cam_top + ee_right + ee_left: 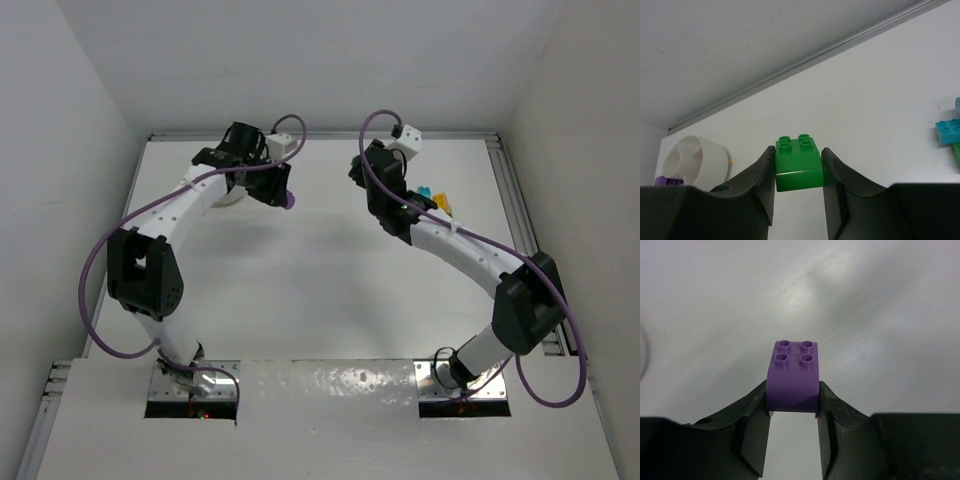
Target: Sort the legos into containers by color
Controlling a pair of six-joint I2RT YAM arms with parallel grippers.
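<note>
A bit of purple shows at the divided bowl's edge (229, 197). My left gripper should next swing left in the top view, then lower the purple lego there.
My left gripper (792, 402) is shut on a purple lego (792, 375), studs up, above the bare white table. In the top view this gripper (283, 193) hangs at the back left with the purple lego (290, 200) at its tip, beside the white divided bowl (230, 200), which the arm mostly hides. My right gripper (798, 167) is shut on a green lego (797, 162). In the top view it (362, 176) is at the back, right of centre. The bowl (697, 160) shows to its left, with a bit of purple at its lower left edge.
Loose legos lie at the back right: teal (432, 192) and yellow (445, 208) in the top view, teal (950, 131) and a green edge (957, 154) in the right wrist view. The back wall and a metal rail (505, 190) bound the table.
</note>
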